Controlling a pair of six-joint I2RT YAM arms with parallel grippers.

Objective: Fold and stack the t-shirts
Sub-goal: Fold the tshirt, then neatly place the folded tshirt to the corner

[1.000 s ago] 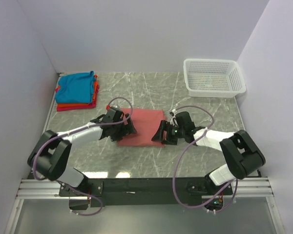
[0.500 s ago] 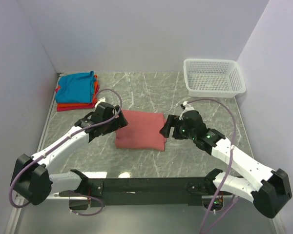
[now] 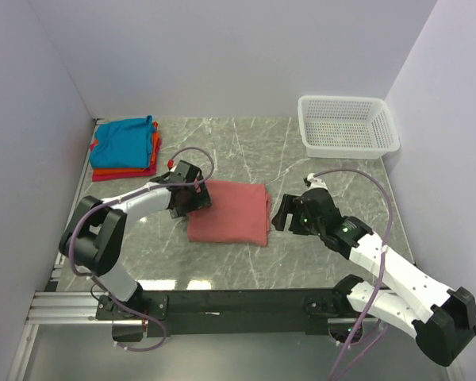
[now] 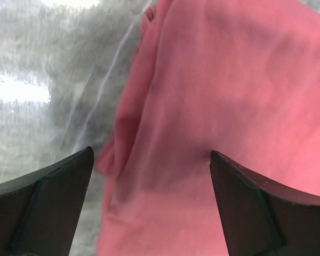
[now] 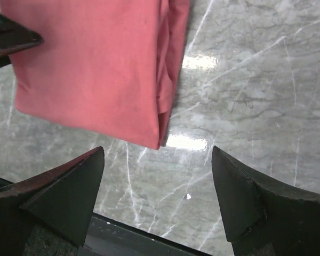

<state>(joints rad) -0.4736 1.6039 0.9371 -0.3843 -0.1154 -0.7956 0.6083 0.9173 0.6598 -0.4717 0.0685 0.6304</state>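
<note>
My left gripper's open fingers are already on both sides of that fold. Next I should lower my left gripper onto the pink shirt's edge nearest the stack [image 4: 127, 172] and close it there.
The salmon-pink t-shirt [image 3: 228, 213] lies folded into a rectangle on the marble table; it also shows in the left wrist view [image 4: 224, 106] and the right wrist view [image 5: 96, 69]. A stack of folded teal-blue [image 3: 125, 139], orange and red t-shirts [image 3: 123, 173] sits at the far left. My left gripper [image 3: 197, 198] is open over the pink shirt's left edge [image 4: 152, 160], holding nothing. My right gripper [image 3: 281, 216] is open and empty just right of the shirt, above bare table [image 5: 157, 160].
A white mesh basket [image 3: 347, 125] stands at the back right. Walls close the table on the left, back and right. The black rail of the arm bases [image 3: 238, 302] runs along the near edge.
My left arm drew back, then returned so its gripper is at the pink shirt's left edge. My right gripper moved right, away from the shirt's right edge. The shirt lies flat and released.
</note>
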